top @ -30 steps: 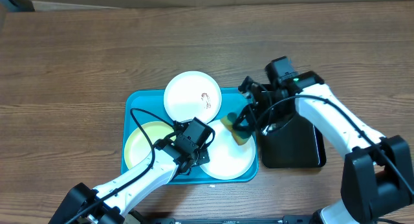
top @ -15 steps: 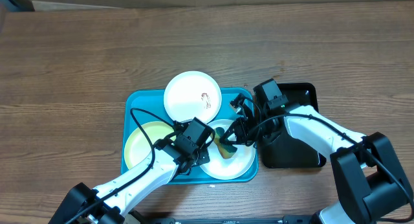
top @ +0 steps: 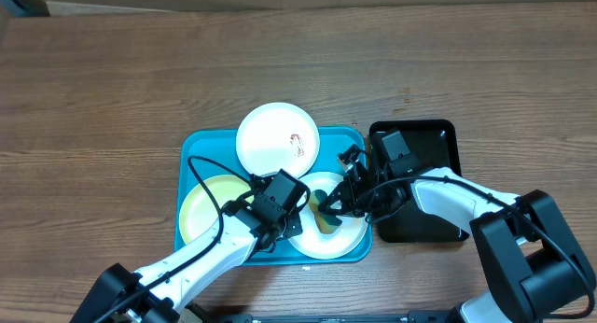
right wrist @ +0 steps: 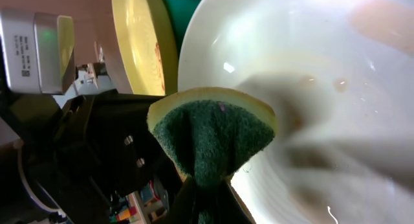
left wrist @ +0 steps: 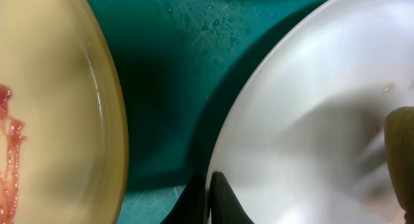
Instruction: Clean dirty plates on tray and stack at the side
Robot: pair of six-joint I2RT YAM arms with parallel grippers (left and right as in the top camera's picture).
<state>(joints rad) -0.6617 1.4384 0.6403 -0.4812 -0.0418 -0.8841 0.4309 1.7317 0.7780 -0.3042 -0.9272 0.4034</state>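
My right gripper should next lift off the plate and bring the sponge down into the black tray, because the tray is to the gripper's right in the overhead view.
Three plates lie in the turquoise tray: a white plate with a brown smear at the back, a pale yellow plate with a red smear at the left, and a white plate at the front right. My left gripper is shut on the left rim of that front white plate, fingertips pinching it. My right gripper is shut on a yellow-and-green sponge, held just above the same plate, which shows faint brown spots.
A glossy black tray sits on the wooden table just right of the turquoise one, under my right arm. In the right wrist view the yellow plate and my left arm's camera housing stand close behind the sponge.
My right gripper has carried the sponge from the tray's right edge leftward and down to just above the front white plate. The left gripper has kept its hold on the rim.
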